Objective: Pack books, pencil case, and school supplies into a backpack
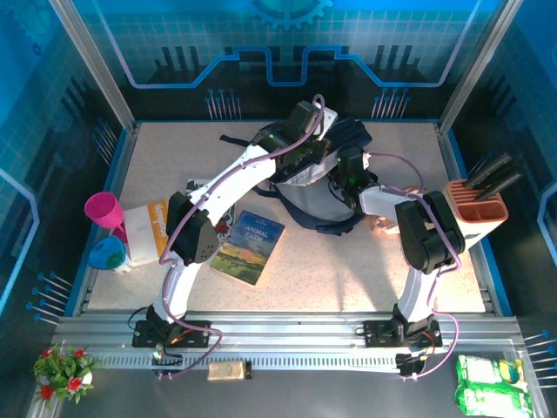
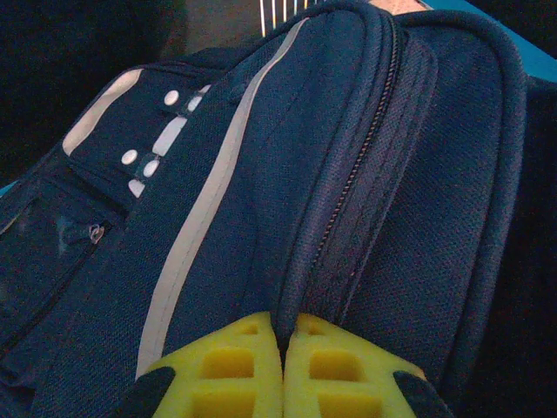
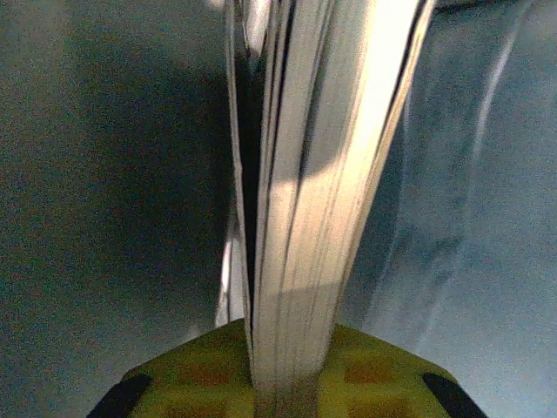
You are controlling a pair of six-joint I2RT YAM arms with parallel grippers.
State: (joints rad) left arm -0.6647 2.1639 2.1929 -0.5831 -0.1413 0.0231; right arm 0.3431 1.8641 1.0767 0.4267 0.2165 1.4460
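Observation:
My left gripper is holding the backpack fold. Next it will go down and slightly back over the backpack's opening (image 1: 315,178) and let go of the fold, because the book already has grey lining on both sides.
The dark navy backpack (image 1: 318,196) lies at the back middle of the table. My left gripper (image 2: 283,348) is shut on a fold of the backpack (image 2: 261,174) fabric beside its zipper. My right gripper (image 3: 291,383) is shut on a book (image 3: 313,174), seen page-edge on, with grey lining on both sides; its cover is hidden. In the top view the right gripper (image 1: 348,178) is down in the bag's mouth, next to the left gripper (image 1: 305,161). The "Animal Farm" book (image 1: 248,246) lies flat in front of the bag. A pinkish bit of the pencil case (image 1: 380,224) peeks from under the right arm.
A white book with an orange strip (image 1: 150,231) lies at the left, by a magenta cup (image 1: 103,209) and a blue-green round thing (image 1: 106,252). A beige block holder with black handles (image 1: 479,207) stands at the right edge. Glass walls close the table's back and sides.

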